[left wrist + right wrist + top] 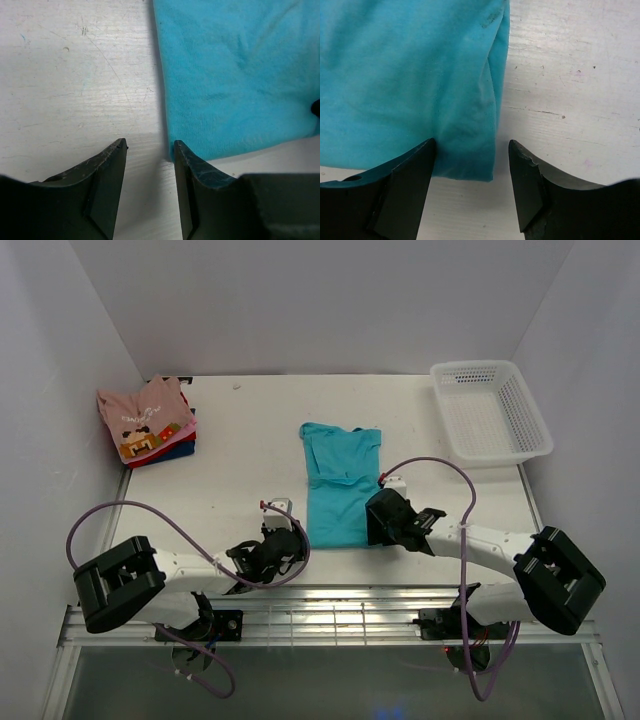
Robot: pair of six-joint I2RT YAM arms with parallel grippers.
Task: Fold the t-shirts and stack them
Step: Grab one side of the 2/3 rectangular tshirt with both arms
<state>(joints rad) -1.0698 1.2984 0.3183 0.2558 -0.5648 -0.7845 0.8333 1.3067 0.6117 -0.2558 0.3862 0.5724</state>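
Just bare table lies between my left gripper's fingers, so that gripper should next move sideways toward my right gripper, onto the folded edge at the hem's corner (311,542).
The teal t-shirt (340,485) lies flat on the table, folded lengthwise into a narrow strip, its hem toward the arms. My left gripper (285,540) is open at the hem's left corner; in the left wrist view the cloth (235,75) lies just past its right fingertip (181,150), with bare table between the fingers. My right gripper (380,522) is open at the hem's right corner; in the right wrist view that corner (465,150) lies between the fingers. A stack of folded shirts (148,422), pink with a pixel graphic on top, red and dark blue below, sits at the far left.
A white plastic mesh basket (490,412) stands at the far right corner. White walls close in the table on the left, back and right. The metal rail (330,615) with the arm bases runs along the near edge.
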